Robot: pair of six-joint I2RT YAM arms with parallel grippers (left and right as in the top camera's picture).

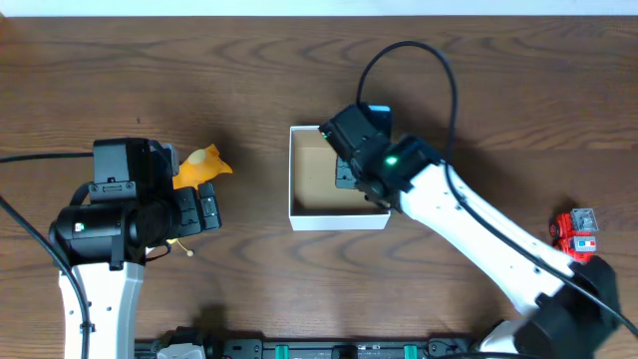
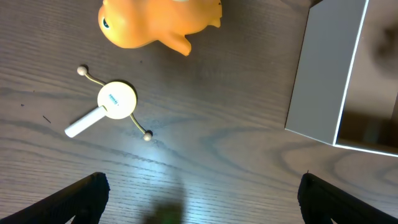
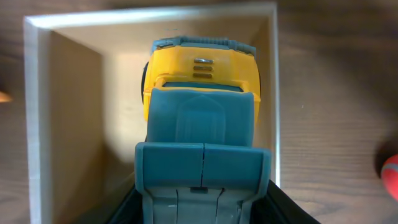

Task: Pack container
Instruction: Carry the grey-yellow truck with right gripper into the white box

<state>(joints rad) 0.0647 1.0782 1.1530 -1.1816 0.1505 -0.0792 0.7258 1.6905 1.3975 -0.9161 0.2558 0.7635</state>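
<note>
I should lower my right gripper further into the container next, beside the container's side nearest the red toy vehicle, and then open it.
The container (image 1: 299,214), a square white-walled box with a brown inside, stands mid-table. It also shows in the right wrist view (image 3: 37,124) and the left wrist view (image 2: 323,74). My right gripper (image 1: 351,172) reaches into it and is shut (image 3: 202,208) on a yellow and teal toy truck (image 3: 199,81), held nose-down inside the box. My left gripper (image 1: 207,207) is open and empty (image 2: 202,202) above bare table left of the box. An orange toy (image 2: 158,22) and a white spinner toy (image 2: 115,99) lie ahead of it.
A red toy vehicle (image 1: 576,234) lies at the far right of the table, and its edge shows in the right wrist view (image 3: 392,174). The orange toy (image 1: 204,165) lies left of the container, partly under my left arm. A black cable arcs above my right arm.
</note>
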